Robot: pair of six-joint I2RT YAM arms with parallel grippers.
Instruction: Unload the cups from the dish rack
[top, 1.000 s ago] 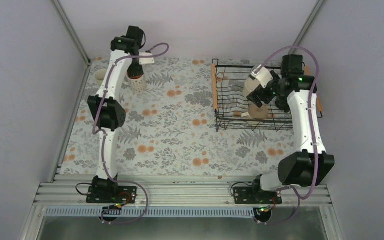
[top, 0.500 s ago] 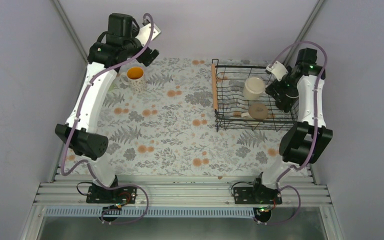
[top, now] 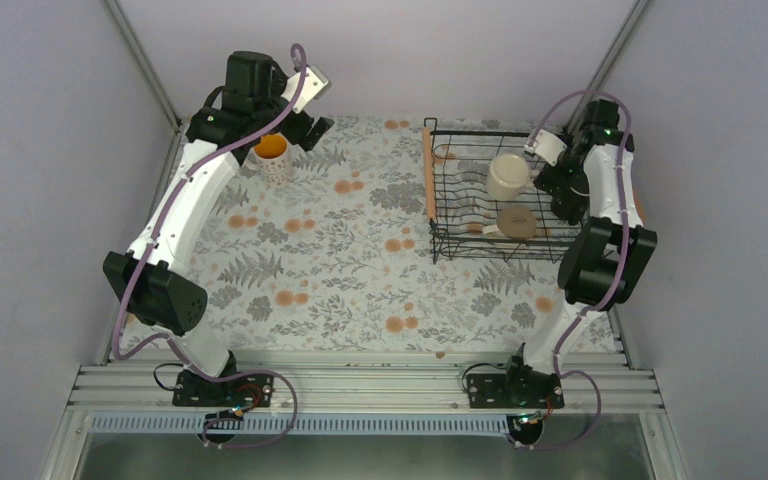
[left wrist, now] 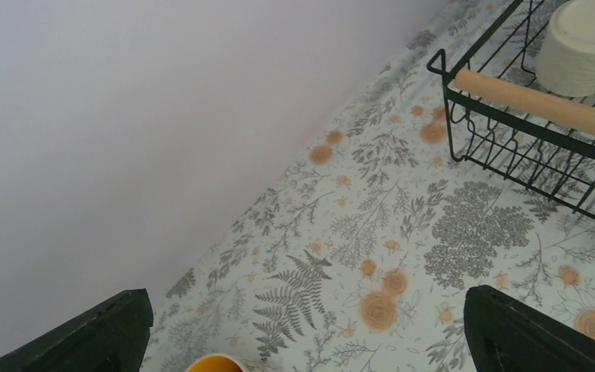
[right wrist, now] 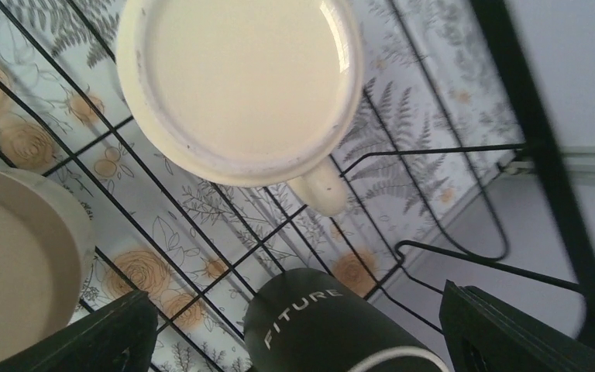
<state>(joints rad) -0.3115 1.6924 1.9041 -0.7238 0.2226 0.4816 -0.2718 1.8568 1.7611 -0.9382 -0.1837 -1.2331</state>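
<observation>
My right gripper lowers into the rack next and brings its open fingers around the cream cup's handle (right wrist: 324, 191), because that handle juts out from the cup toward them.
The patterned white cup (top: 274, 157) with an orange inside stands on the cloth at the far left; its rim also shows in the left wrist view (left wrist: 215, 363). My left gripper (top: 310, 125) is open and empty above and to the right of it (left wrist: 306, 310). The black wire dish rack (top: 428, 175) holds an upturned cream cup (top: 508, 175), a beige cup (top: 516, 222) and a black cup (top: 568, 208). My right gripper (top: 558, 180) is open above the black cup (right wrist: 333, 325), which lies between its fingers (right wrist: 298, 310). The pale green cup is hidden.
A floral cloth (top: 360, 260) covers the table. Grey walls close in the back and both sides. The rack's wooden bar handle (left wrist: 542, 105) and wire rim (right wrist: 542, 139) stand near the grippers. A metal rail (top: 360, 385) runs along the near edge.
My left gripper has let go of the patterned cup and risen up and back. My right gripper has moved from the cream cup to the rack's right side over the black cup.
</observation>
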